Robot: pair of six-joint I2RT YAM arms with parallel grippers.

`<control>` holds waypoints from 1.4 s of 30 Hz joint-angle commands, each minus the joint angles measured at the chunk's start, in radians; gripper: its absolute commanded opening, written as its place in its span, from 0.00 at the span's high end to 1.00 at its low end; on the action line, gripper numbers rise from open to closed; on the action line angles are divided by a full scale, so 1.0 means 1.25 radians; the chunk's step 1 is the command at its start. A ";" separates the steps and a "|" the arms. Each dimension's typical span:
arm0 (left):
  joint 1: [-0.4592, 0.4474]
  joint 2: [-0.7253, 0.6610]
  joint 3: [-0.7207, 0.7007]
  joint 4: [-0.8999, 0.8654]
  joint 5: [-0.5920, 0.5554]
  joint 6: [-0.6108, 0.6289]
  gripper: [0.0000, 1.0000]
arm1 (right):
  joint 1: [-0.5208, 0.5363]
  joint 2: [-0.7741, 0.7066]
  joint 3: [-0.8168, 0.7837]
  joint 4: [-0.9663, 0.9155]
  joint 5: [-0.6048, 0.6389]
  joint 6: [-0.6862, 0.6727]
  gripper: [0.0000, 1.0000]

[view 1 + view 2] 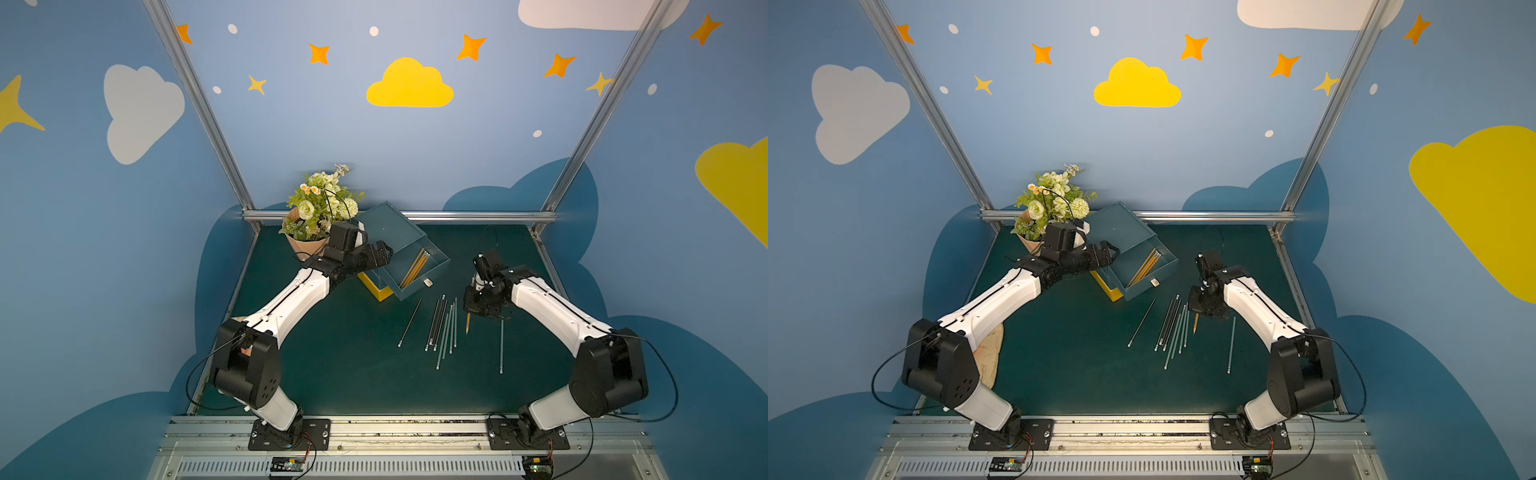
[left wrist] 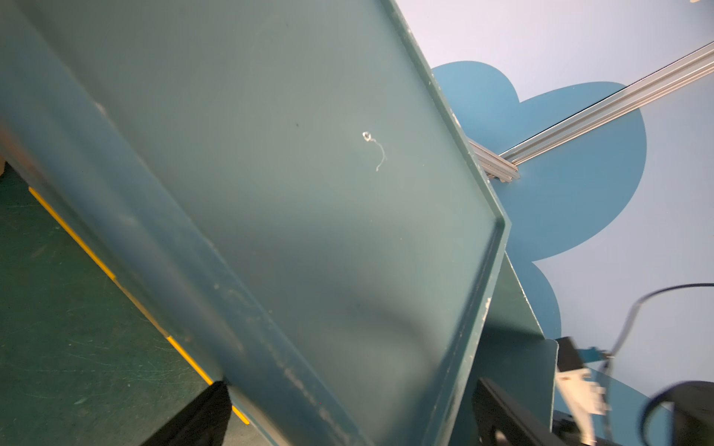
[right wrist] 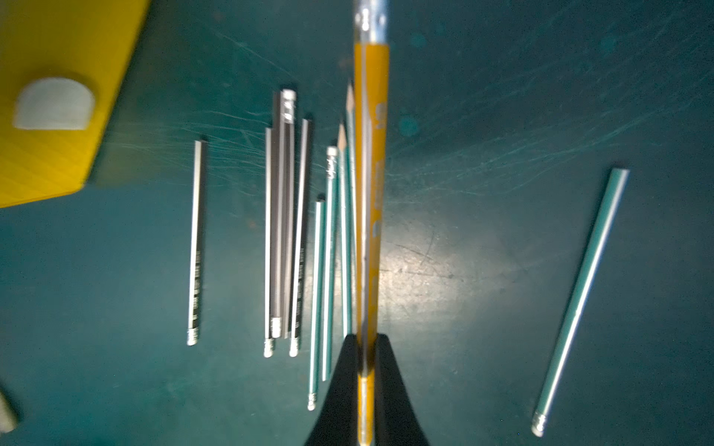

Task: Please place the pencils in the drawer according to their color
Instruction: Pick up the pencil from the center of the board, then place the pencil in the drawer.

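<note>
I will lift my right gripper and move it outward over that yellow heap (image 1: 415, 269) to let go of the matching pencil, because the open teal drawer already has yellow pencils in it.
My right gripper (image 3: 365, 341) is shut on a yellow pencil (image 3: 370, 173), held just above the mat; its tip pokes out below the gripper (image 1: 473, 312) in a top view. On the mat lie a lone black pencil (image 1: 410, 322), a black bunch (image 1: 436, 322), a grey-green bunch (image 1: 449, 334) and a lone grey-green one (image 1: 501, 345). The teal top drawer (image 1: 411, 293) stands open with yellow pencils (image 1: 415, 268) inside. My left gripper (image 2: 351, 386) straddles the teal cabinet (image 2: 309, 173) at its corner, fingers (image 2: 201, 417) wide apart; contact is unclear.
A yellow lower drawer (image 1: 376, 289) with a white handle (image 3: 54, 104) sits under the teal one. A flower bouquet (image 1: 320, 212) stands behind my left arm. A beige cloth (image 1: 988, 353) lies at the mat's left edge. Metal frame rails (image 1: 478, 216) border the mat.
</note>
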 commanded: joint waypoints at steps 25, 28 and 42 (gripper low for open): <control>0.000 -0.012 0.041 -0.027 -0.022 0.038 0.00 | 0.121 0.153 0.457 0.094 -0.108 0.176 1.00; 0.001 -0.013 0.040 -0.027 -0.022 0.038 0.00 | 0.139 0.186 0.477 0.102 -0.105 0.182 1.00; 0.002 -0.026 0.027 -0.020 -0.021 0.037 0.00 | 0.213 0.246 0.469 0.127 -0.121 0.212 1.00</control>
